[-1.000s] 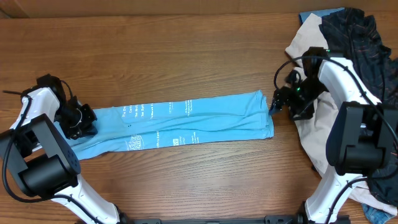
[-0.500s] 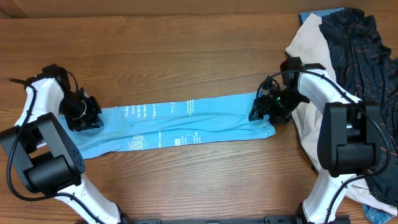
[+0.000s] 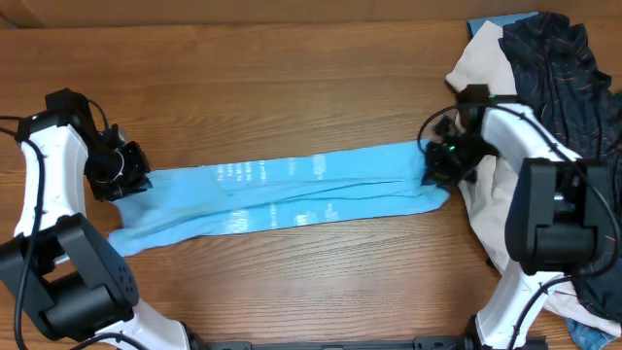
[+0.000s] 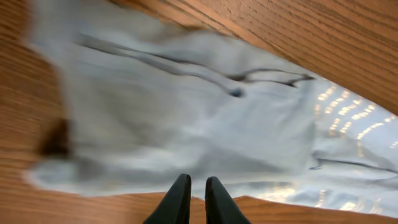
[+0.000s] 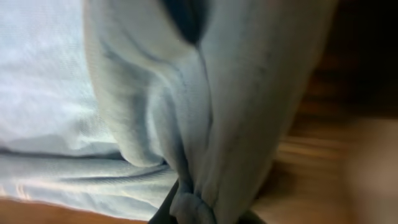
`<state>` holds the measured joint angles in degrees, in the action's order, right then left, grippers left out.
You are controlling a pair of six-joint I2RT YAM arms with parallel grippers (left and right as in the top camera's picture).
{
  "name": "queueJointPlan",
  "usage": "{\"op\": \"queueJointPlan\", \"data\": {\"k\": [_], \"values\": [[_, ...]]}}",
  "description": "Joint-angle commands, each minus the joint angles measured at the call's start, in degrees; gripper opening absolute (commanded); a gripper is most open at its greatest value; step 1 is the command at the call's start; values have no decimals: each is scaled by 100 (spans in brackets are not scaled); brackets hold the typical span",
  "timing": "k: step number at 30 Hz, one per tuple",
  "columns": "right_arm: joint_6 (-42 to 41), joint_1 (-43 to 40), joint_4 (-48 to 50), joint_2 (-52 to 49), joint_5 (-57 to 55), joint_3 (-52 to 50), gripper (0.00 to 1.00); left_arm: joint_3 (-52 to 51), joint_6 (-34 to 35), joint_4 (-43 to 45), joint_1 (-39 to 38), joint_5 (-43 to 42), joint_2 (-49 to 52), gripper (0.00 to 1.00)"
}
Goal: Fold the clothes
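Next, my right gripper lifts and carries the bunched fold of the T-shirt toward my left gripper, then lowers it onto the T-shirt's middle point(image 3: 283, 193).
The clothes at hand are a light blue T-shirt point(image 3: 292, 190), folded into a long strip across the table with pale lettering along it. My left gripper point(image 3: 134, 179) is above its upper left corner. In the left wrist view its fingers point(image 4: 198, 180) stand almost together, tips held above the shirt. My right gripper point(image 3: 434, 163) is at the right end. In the right wrist view it point(image 5: 199, 208) is shut on a bunched fold of the shirt point(image 5: 124, 93). The strip's top edge runs straight to my right gripper.
A cream garment point(image 3: 476, 78) and a black garment with thin orange lines point(image 3: 559, 68) lie heaped at the right edge, right behind my right arm. A blue item point(image 3: 501, 21) peeks out at the far right corner. Bare wooden tabletop point(image 3: 292, 87) surrounds the strip.
My right gripper closed on the shirt's right end and drew it to the right. The strip shifted right. My left gripper moved slightly left, now above the left corner.
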<state>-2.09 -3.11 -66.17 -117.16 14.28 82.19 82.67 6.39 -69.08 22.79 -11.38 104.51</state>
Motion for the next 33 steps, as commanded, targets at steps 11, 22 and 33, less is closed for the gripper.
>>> {"op": "queueJointPlan", "data": {"k": [11, 22, 33], "values": [[-247, 944, -1130, 745, -1128, 1239, 6, 107, -37, -120, 7, 238, -155, 18], [-850, 3158, -664, 656, -1167, 1233, 7, 107, 7, -138, 7, 232, -155, 18], [-868, 4424, 313, 299, -1102, 1228, 9, 107, 7, -144, 4, 125, -155, 18]]}}
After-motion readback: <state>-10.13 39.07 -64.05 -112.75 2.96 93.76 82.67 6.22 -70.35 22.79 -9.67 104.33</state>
